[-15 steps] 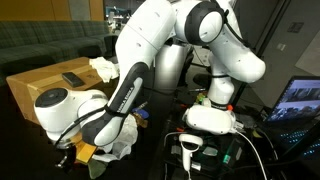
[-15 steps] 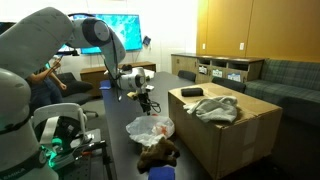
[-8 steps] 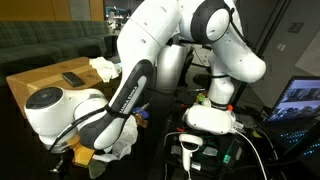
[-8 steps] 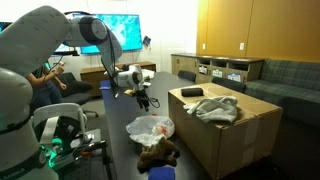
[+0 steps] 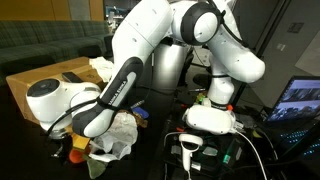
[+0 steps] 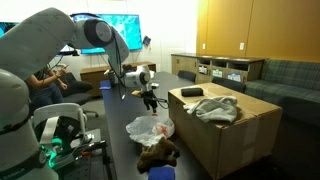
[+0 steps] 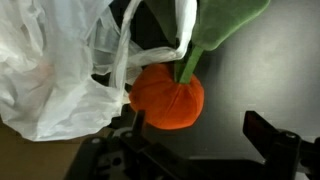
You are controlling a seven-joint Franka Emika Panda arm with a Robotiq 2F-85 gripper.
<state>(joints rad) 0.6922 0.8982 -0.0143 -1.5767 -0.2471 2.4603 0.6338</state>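
The open gripper moves down and slightly toward the left in the wrist view next, around the ball. The orange plush ball [image 5: 77,156] [image 7: 167,98] lies off-center, nearer one finger.
An orange plush ball with a green leaf [image 7: 168,97] lies on the dark tabletop, its leaf running up and right in the wrist view, away from a crumpled white plastic bag [image 7: 60,70]. My gripper [image 7: 198,128] hovers just above it, open; one finger [image 7: 135,125] stands beside the plush and the other finger [image 7: 266,132] stands well apart over bare table. Nothing sits between them. In both exterior views the gripper [image 6: 150,97] hangs above the bag [image 6: 150,127], and the orange plush [image 5: 78,144] shows below the wrist next to the bag [image 5: 116,136].
A big cardboard box [image 6: 235,130] stands close by, carrying a grey cloth [image 6: 216,108] and a black remote [image 6: 192,91]. A brown plush toy [image 6: 160,153] lies near the table's front edge. The robot base [image 5: 210,118] and cables [image 5: 250,150] crowd one side.
The jaws have spread wider and the wrist has moved sideways toward the cardboard box, with the orange plush lying exposed on the table beneath it.
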